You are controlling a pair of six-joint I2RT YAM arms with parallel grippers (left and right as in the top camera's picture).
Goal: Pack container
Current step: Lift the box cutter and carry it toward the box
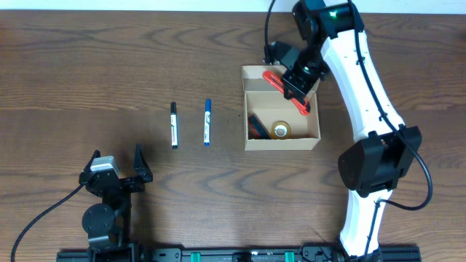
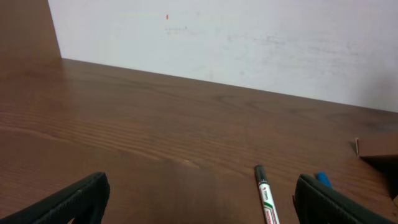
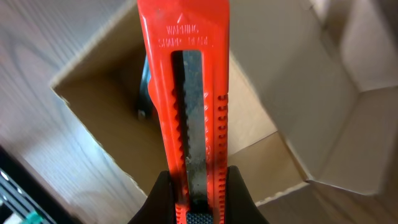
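Observation:
Back and down into the open box, I need to lower my right gripper toward the tape roll (image 1: 281,130) to release the knife (image 1: 290,92), as it still slants above the opening.
The container (image 1: 281,108) is an open tan cardboard box right of the table's middle, its flap lid folded back on the far side. My right gripper (image 1: 297,82) hovers over its far half, shut on a red utility knife (image 1: 290,92) that slants across the opening. In the right wrist view the knife (image 3: 186,81) runs up from the gripper (image 3: 198,182), with the container's inside (image 3: 106,118) below. My left gripper (image 1: 117,161) stands open near the front left, holding nothing; its fingers (image 2: 78,200) frame bare wood.
A black-capped marker (image 1: 174,125) and a blue marker (image 1: 207,122) lie side by side left of the box. The black-capped marker (image 2: 266,196) also lies ahead of the left gripper. A tape roll (image 1: 280,130) and dark items (image 1: 256,126) sit inside the box.

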